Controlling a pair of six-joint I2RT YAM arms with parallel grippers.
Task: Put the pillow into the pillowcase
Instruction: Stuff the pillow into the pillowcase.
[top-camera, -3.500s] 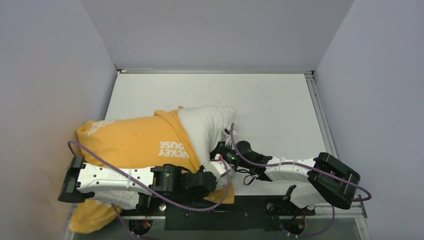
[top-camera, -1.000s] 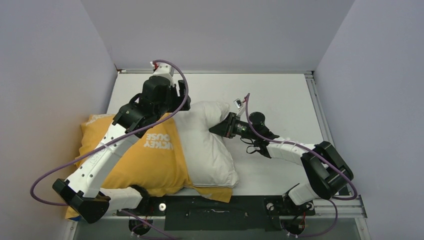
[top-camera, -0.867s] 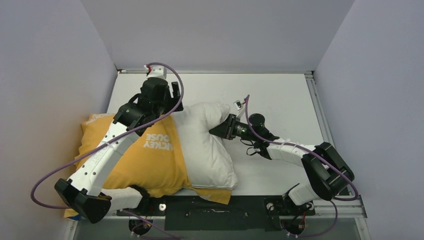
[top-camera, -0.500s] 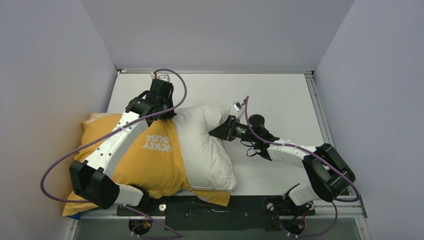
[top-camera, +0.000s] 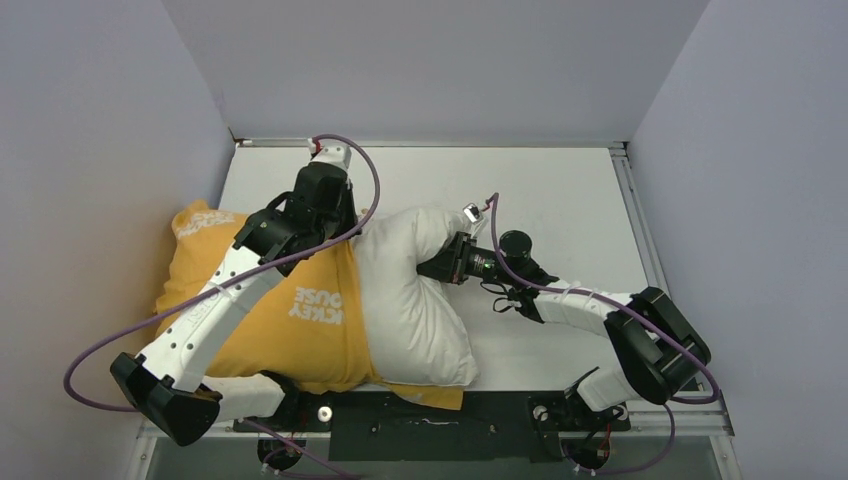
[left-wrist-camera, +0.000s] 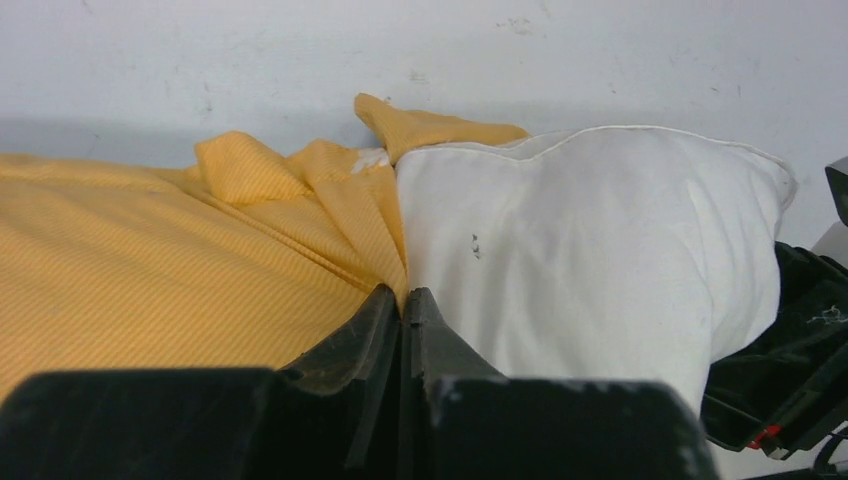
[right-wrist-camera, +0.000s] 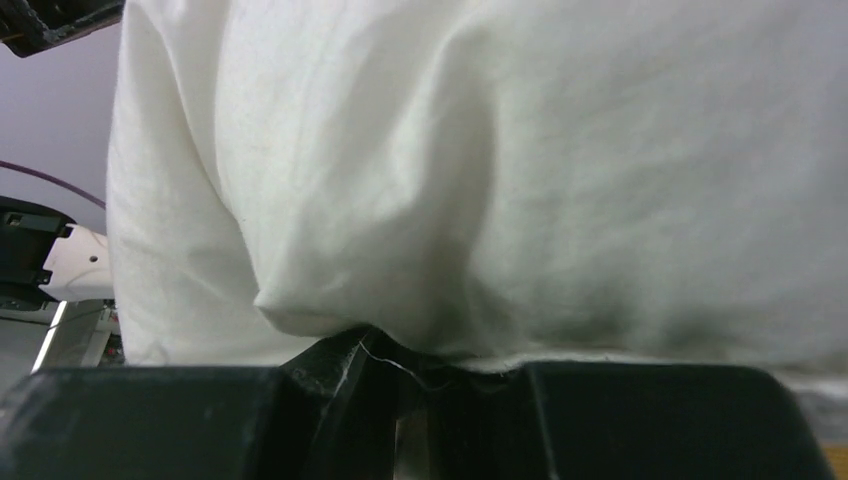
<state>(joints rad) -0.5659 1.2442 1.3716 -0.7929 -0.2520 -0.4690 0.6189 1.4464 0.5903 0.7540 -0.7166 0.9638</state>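
I will pull the pillowcase's orange edge to the right in the top view with my left gripper next, over the pillow's bare far part (top-camera: 400, 226) (left-wrist-camera: 575, 190), and then the edge will slip out of the shut fingers before I open them.
The orange-yellow pillowcase (top-camera: 265, 300) with white lettering lies at the left of the table, stuffed with most of the off-white pillow (top-camera: 410, 300). The pillow's right part sticks out of the opening. My left gripper (top-camera: 345, 232) is at the far side of the opening, shut on the pillowcase's orange edge (left-wrist-camera: 385, 225) beside the pillow (left-wrist-camera: 590, 230). My right gripper (top-camera: 438, 268) is shut on the pillow's seamed right edge; the pillow (right-wrist-camera: 500, 170) fills the right wrist view above the gripper (right-wrist-camera: 400, 352). The blue face is hidden.
The grey side wall (top-camera: 90, 200) stands right against the pillowcase's left end. White tabletop (top-camera: 560, 200) shows at the far and right side, with a metal rail (top-camera: 640, 230) along its right edge. The black base plate (top-camera: 430, 415) runs along the near edge.
The left arm swung from the near edge over to the far side of the opening and closed on the orange edge. In the last half second the pillowcase's far-left corner shifted toward the back.
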